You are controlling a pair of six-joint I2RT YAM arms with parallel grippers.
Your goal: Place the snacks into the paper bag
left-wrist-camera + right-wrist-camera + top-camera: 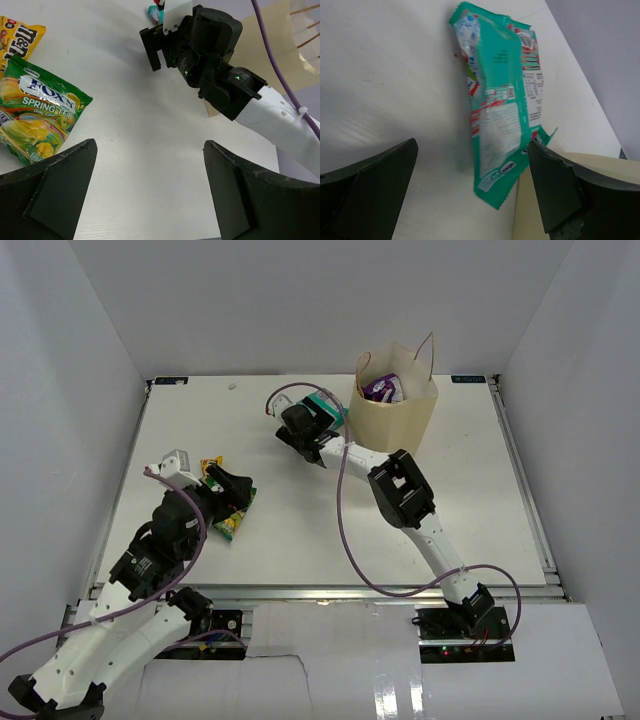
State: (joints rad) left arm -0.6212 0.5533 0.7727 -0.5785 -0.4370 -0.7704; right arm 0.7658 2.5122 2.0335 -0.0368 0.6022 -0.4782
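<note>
My right gripper is above the teal-white packet's near end (338, 418), which lies toward the bag (400, 415) from it. It next needs to go down that way to center that end between its fingers.
The tan paper bag (400, 415) stands upright at the back right, with a purple-white packet (382, 390) inside it. The teal-white packet (502, 105) lies on the table against the bag's left side (580, 200), and also shows in the top view (328, 405). My right gripper (472, 145) is open and empty just short of that packet (312, 428). The green-yellow packet (40, 115) lies flat to the left of my open, empty left gripper (150, 145). In the top view it lies under that gripper (238, 492). A yellow M&M's packet also shows.
A yellow M&M's packet (17, 37) lies just beyond the green-yellow one (210, 468). The right arm's wrist (205, 55) and purple cable cross the left wrist view. White walls close in the table (330, 530) on three sides.
</note>
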